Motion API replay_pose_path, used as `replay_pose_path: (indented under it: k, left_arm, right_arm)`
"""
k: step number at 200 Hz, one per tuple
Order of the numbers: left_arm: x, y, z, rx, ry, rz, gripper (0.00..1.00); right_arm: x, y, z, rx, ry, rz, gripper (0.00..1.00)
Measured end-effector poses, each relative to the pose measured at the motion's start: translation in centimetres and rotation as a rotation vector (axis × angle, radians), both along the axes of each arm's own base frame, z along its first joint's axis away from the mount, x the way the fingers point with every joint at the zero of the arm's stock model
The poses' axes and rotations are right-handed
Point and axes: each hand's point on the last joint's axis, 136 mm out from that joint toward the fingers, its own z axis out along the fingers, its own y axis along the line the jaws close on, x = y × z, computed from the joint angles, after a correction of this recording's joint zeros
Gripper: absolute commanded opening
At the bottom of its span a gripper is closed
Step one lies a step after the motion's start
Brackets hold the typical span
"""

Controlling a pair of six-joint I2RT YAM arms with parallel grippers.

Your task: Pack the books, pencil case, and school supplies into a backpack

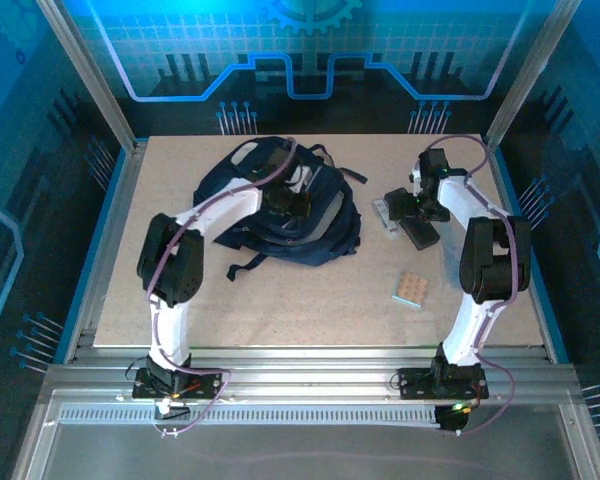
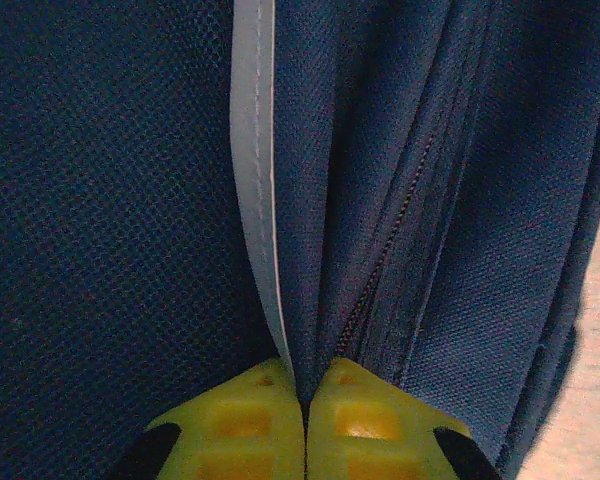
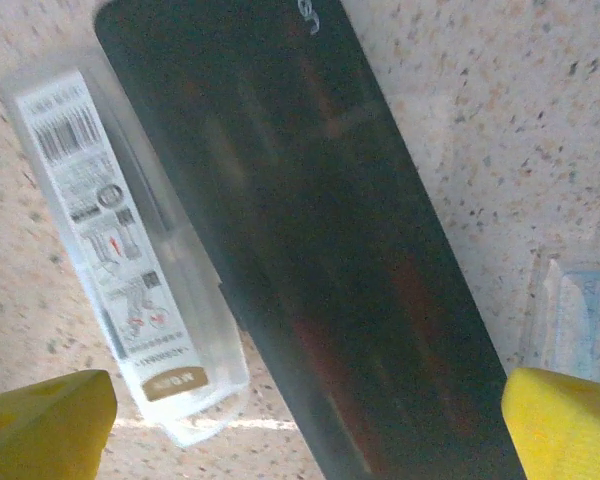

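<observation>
I should next lower my right gripper's open fingers around the long edges of the black pencil case (image 1: 422, 236) and close them.
The navy backpack (image 1: 310, 225) lies crumpled at the table's middle left. My left gripper (image 1: 283, 200) rests on top of it. In the left wrist view its yellow fingertips (image 2: 245, 420) are shut on a fold of backpack (image 2: 110, 200) fabric, beside a pale grey stripe (image 2: 252, 150) and a zipper line. My right gripper (image 1: 405, 205) hovers open over the black pencil case (image 1: 422, 236). The wrist view shows its fingers (image 3: 40, 425) wide apart on either side of the pencil case (image 3: 300, 230), with a clear labelled bar-shaped box (image 3: 120, 260) beside it. The books are out of view.
A tan dotted pad (image 1: 411, 289) lies on the table toward the near right. A clear, pale blue item (image 3: 580, 310) sits just right of the pencil case. Metal frame posts and blue rails border the tabletop (image 1: 280, 310).
</observation>
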Motion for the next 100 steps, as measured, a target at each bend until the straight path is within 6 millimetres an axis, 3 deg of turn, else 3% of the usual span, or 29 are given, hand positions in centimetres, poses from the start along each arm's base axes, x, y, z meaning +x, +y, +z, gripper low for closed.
replay_pose_path:
  k: [36,64,100]
  left_arm:
    - [0.5,1.9,2.9,-0.121,0.016,0.046,0.0]
    - [0.6,2.5,3.6,-0.191,0.051,0.067,0.0]
    - [0.9,2.7,4.6,-0.242,0.069,0.079,0.0]
  right_arm:
    - [-0.4,-0.8,-1.2,-0.038,0.062,0.062,1.0]
    - [-0.5,-1.6,-2.6,-0.063,0.1,0.075,0.98]
    - [-0.8,-1.9,-3.5,-0.078,0.13,0.094,0.88]
